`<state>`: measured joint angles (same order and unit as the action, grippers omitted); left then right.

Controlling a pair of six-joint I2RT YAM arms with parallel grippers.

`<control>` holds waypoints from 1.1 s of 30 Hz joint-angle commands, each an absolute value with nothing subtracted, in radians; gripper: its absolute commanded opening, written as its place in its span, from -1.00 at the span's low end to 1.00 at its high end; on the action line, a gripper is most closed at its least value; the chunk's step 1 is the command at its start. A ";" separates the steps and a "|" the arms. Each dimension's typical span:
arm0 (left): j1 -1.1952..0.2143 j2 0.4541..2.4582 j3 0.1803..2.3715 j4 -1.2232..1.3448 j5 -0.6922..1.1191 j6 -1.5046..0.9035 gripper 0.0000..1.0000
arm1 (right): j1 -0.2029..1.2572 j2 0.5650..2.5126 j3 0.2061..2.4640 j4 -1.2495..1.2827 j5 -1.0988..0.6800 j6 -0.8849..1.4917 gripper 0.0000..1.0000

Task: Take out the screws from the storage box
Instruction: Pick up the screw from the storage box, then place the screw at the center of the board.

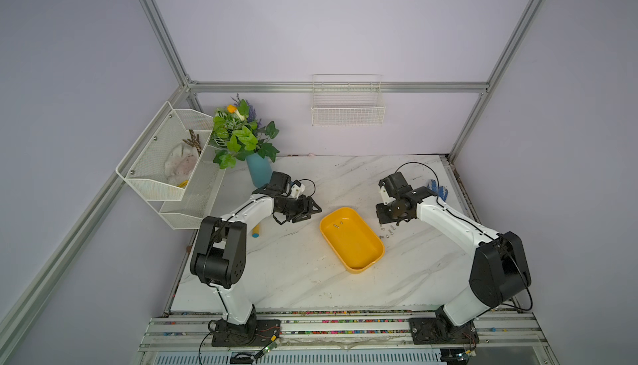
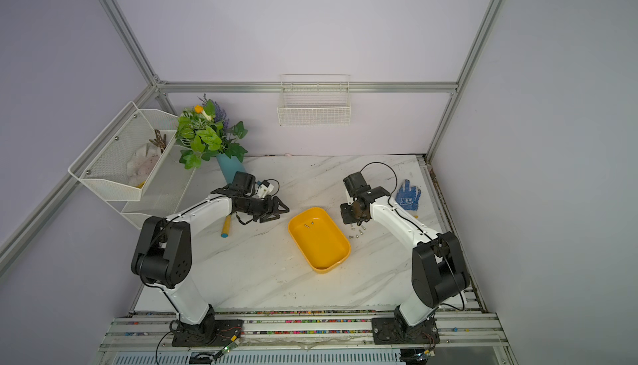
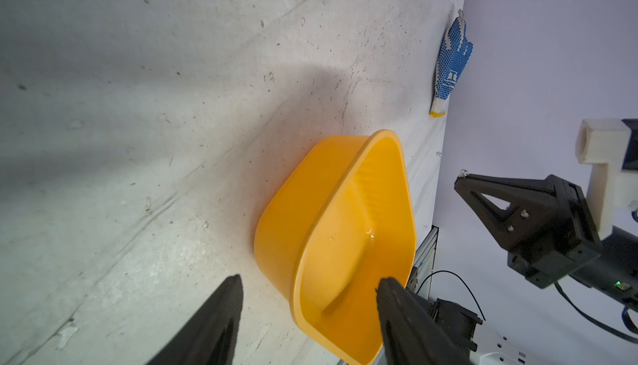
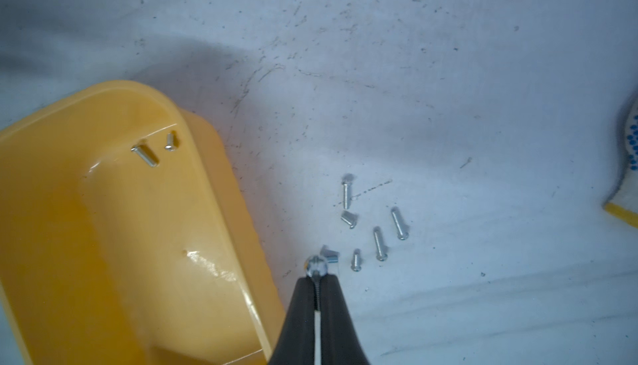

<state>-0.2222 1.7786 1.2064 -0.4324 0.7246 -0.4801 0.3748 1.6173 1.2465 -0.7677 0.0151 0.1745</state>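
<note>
Other screws already lie loose on the marble. I need to move my right gripper down and away from the yellow box (image 1: pixel 359 252) to the bare marble among them and release its screw there.
The yellow storage box (image 1: pixel 359 252) (image 2: pixel 322 249) lies at mid-table, and two screws (image 4: pixel 145 156) (image 1: pixel 336 225) rest on its floor near the far end. Several more screws (image 4: pixel 379 242) (image 1: pixel 386 233) lie loose on the marble just right of the box. My right gripper (image 4: pixel 317 280) (image 1: pixel 388 223) hangs low over that loose group, shut on one screw (image 4: pixel 316 265) whose head sticks out past the tips. Left of the box, my left gripper (image 1: pixel 312 213) (image 3: pixel 309 284) hovers open and empty, its fingers pointing at the box's near wall (image 3: pixel 293 208).
A blue dotted glove (image 1: pixel 438 189) (image 3: pixel 450 62) lies near the table's right edge. A blue vase with a plant (image 1: pixel 259 170) and a white mesh shelf rack (image 1: pixel 172 173) stand at the back left. A yellow and blue stick (image 1: pixel 256 231) lies under the left arm. A wire basket (image 1: pixel 348 111) hangs on the back wall.
</note>
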 commanded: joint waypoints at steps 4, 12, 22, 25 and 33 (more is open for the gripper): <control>-0.216 1.750 1.283 -0.462 0.718 -0.454 0.33 | 0.333 1.747 1.259 -0.781 0.101 0.134 -1.00; -0.217 1.732 1.266 -0.459 0.712 -0.457 0.33 | 0.321 1.848 1.266 -0.743 0.128 0.114 -1.00; -0.216 1.732 1.262 -0.459 0.709 -0.459 0.33 | 0.319 1.898 1.266 -0.726 0.085 0.117 -1.00; -0.217 1.730 1.266 -0.460 0.710 -0.459 0.33 | 0.319 1.902 1.267 -0.723 0.083 0.117 -1.00; -0.217 1.726 1.264 -0.460 0.708 -0.460 0.33 | 0.319 1.882 1.272 -0.726 0.076 0.132 -0.76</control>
<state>-0.2222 1.7485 1.2064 -0.4423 0.7174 -0.4763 0.3222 1.8961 1.2537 -0.7429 0.0845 0.1261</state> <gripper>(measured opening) 0.667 0.102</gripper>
